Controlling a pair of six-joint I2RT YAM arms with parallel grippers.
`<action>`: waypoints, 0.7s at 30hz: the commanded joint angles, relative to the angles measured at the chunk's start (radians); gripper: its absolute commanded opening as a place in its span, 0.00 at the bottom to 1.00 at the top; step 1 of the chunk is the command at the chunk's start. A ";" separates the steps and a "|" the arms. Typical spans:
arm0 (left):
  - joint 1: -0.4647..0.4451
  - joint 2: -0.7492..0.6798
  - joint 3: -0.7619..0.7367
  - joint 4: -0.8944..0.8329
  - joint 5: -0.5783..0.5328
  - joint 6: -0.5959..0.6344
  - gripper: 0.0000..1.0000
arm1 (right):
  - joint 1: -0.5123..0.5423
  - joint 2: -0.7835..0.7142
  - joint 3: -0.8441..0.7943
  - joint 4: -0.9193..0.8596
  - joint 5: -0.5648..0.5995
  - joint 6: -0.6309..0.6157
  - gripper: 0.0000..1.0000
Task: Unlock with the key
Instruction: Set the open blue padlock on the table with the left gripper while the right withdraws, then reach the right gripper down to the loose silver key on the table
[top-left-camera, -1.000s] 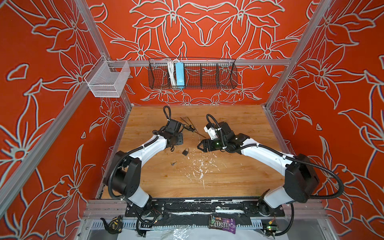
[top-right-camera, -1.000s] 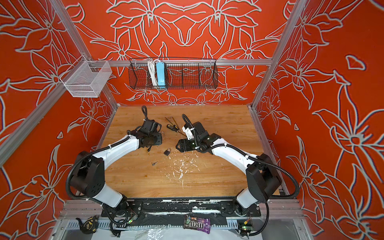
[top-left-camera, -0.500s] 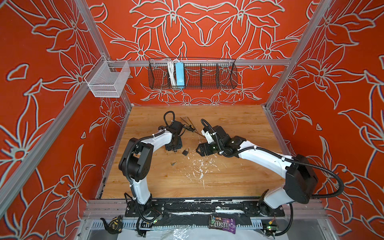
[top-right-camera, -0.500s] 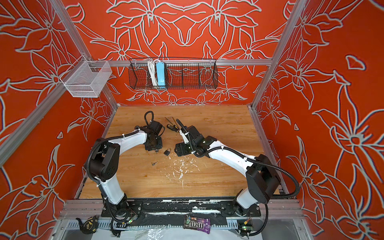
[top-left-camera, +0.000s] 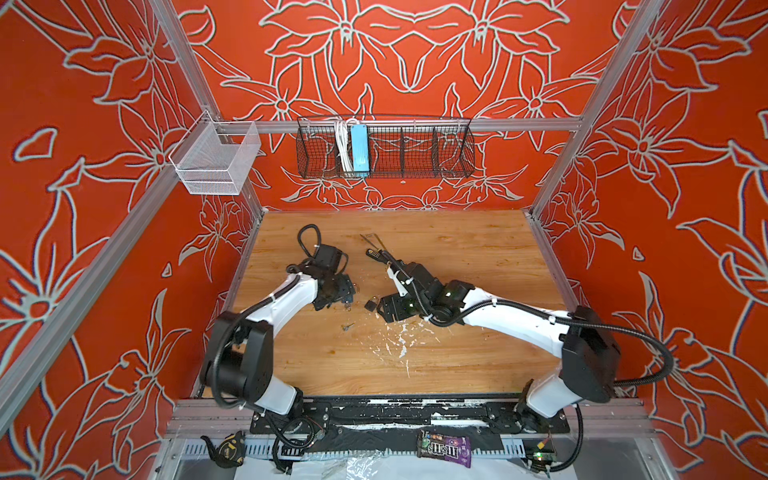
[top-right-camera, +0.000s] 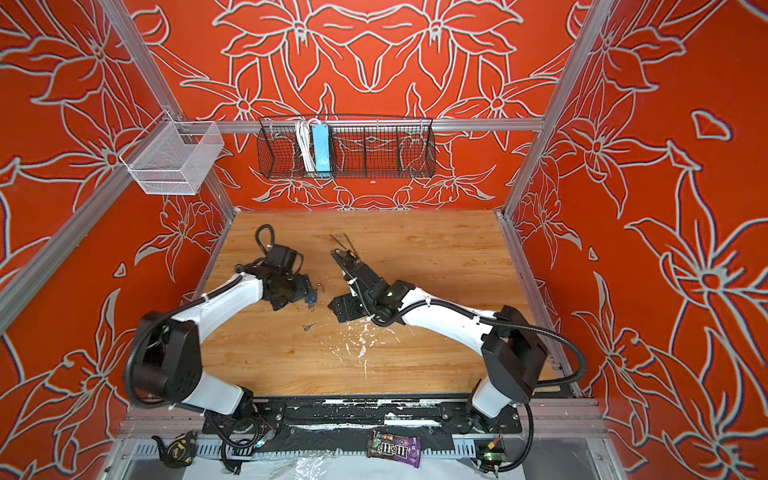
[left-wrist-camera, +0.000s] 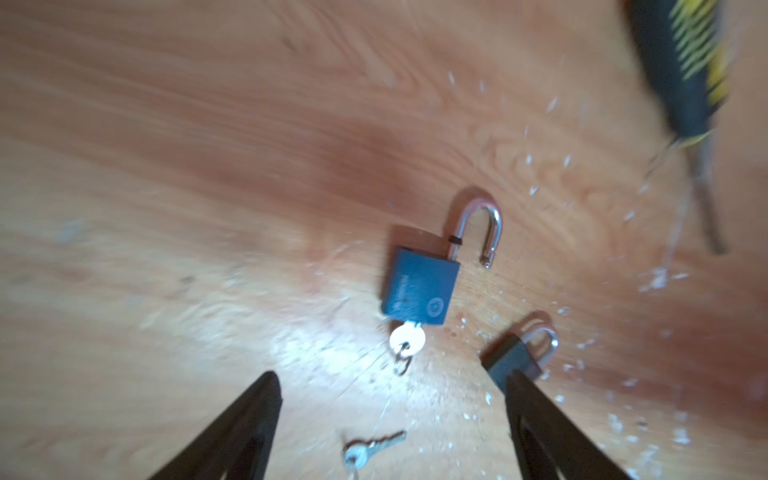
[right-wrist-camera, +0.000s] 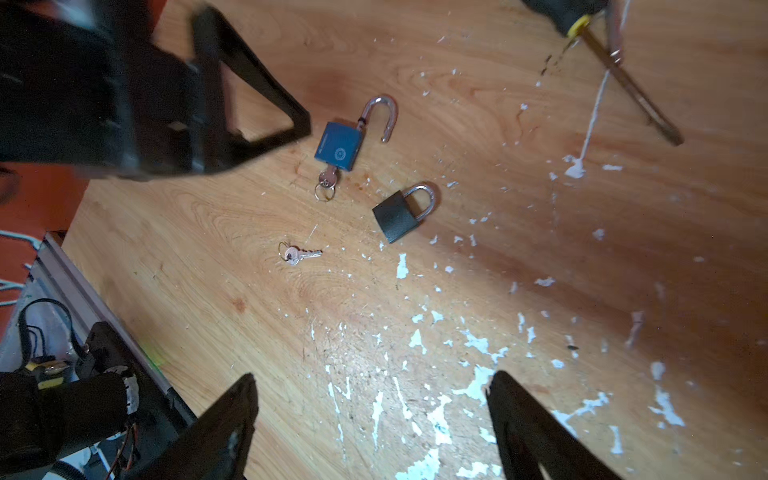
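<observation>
I should next move my right gripper down past the black padlock onto the round bow of the loose key (top-left-camera: 345, 326) (right-wrist-camera: 292, 255), because that padlock's shackle is still shut.
A blue padlock (left-wrist-camera: 419, 291) lies flat on the wooden table with its shackle swung open and a silver key (left-wrist-camera: 407, 338) in its keyhole. It also shows in the right wrist view as the blue padlock (right-wrist-camera: 338, 145), and in a top view as the blue padlock (top-right-camera: 311, 296). My left gripper (left-wrist-camera: 392, 376) hangs open just short of that key, touching nothing. A black padlock (right-wrist-camera: 397, 218) with its shackle shut lies beside the blue one. A loose key (right-wrist-camera: 297, 254) rests nearer the front. My right gripper (right-wrist-camera: 372, 376) is open and empty over the flecked wood, to the right of the black padlock (top-left-camera: 371, 304).
A black-and-yellow screwdriver (top-left-camera: 376, 253) and a thin metal rod (top-left-camera: 370, 239) lie behind the grippers. White flecks (top-left-camera: 390, 345) mark the table's middle. A black wire basket (top-left-camera: 384, 147) hangs on the back wall, a mesh bin (top-left-camera: 214, 160) at the left. A candy bag (top-left-camera: 444, 449) lies at the front.
My left gripper has opened wide and its arm has folded back over the table's left side. My right gripper has shifted a little leftward and stayed open.
</observation>
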 joint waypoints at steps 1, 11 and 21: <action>0.085 -0.121 -0.062 0.018 0.072 -0.040 0.87 | 0.075 0.100 0.081 -0.001 0.120 0.104 0.85; 0.229 -0.355 -0.138 -0.095 0.119 -0.049 0.94 | 0.189 0.382 0.307 0.016 0.202 0.100 0.66; 0.283 -0.497 -0.175 -0.144 0.103 -0.079 0.96 | 0.191 0.540 0.465 -0.041 0.136 -0.028 0.52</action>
